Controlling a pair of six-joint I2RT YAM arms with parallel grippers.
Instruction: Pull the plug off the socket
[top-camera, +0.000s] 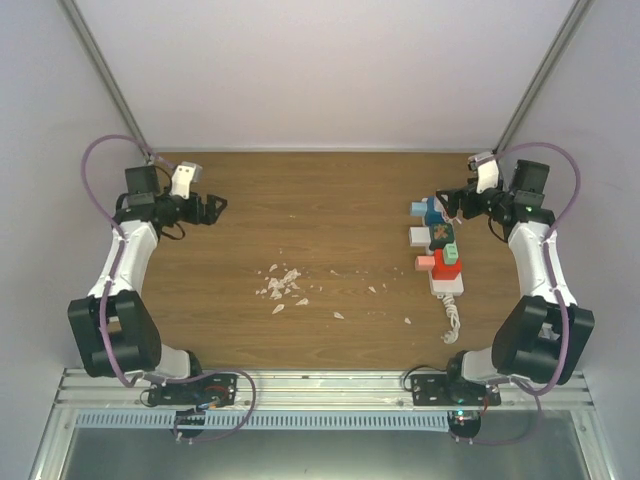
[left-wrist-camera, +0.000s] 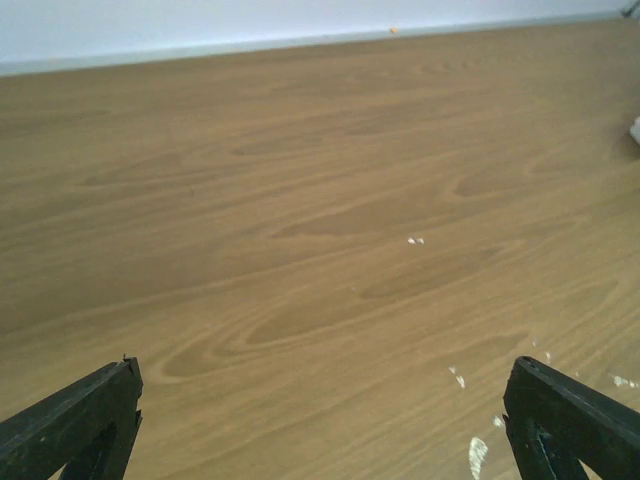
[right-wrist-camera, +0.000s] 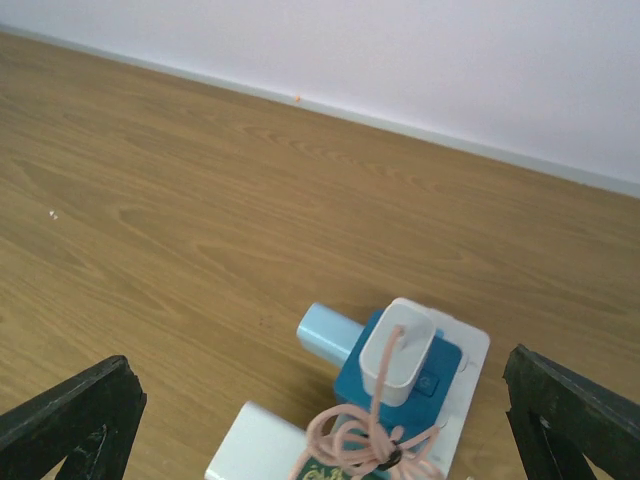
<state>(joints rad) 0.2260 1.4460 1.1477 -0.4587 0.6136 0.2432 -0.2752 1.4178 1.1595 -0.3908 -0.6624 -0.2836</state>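
Observation:
I should next move the open fingers of my right gripper back and down around the sides of the dark green adapter (top-camera: 441, 237) (right-wrist-camera: 322, 471), which is lower and further back toward my base.
The socket is a long white power strip (top-camera: 447, 284) lying on the right side of the wooden table, with a white coiled cord (top-camera: 453, 325) at its near end. Several plugs and adapters sit on it. In the right wrist view its far end shows a blue outlet face (right-wrist-camera: 440, 372) with a white plug (right-wrist-camera: 397, 352) standing in it and a coiled pink cable (right-wrist-camera: 372, 440) trailing from the plug. My right gripper (top-camera: 452, 203) hovers open above this far end, its fingers (right-wrist-camera: 70, 420) wide apart and touching nothing. My left gripper (top-camera: 216, 208) is open and empty at the far left.
A light blue adapter (right-wrist-camera: 326, 332) and a white block (right-wrist-camera: 255, 445) stick out of the strip's side. White and red adapters (top-camera: 430, 262) sit further down. White scraps (top-camera: 282, 285) litter the table's middle, and some show in the left wrist view (left-wrist-camera: 478, 455).

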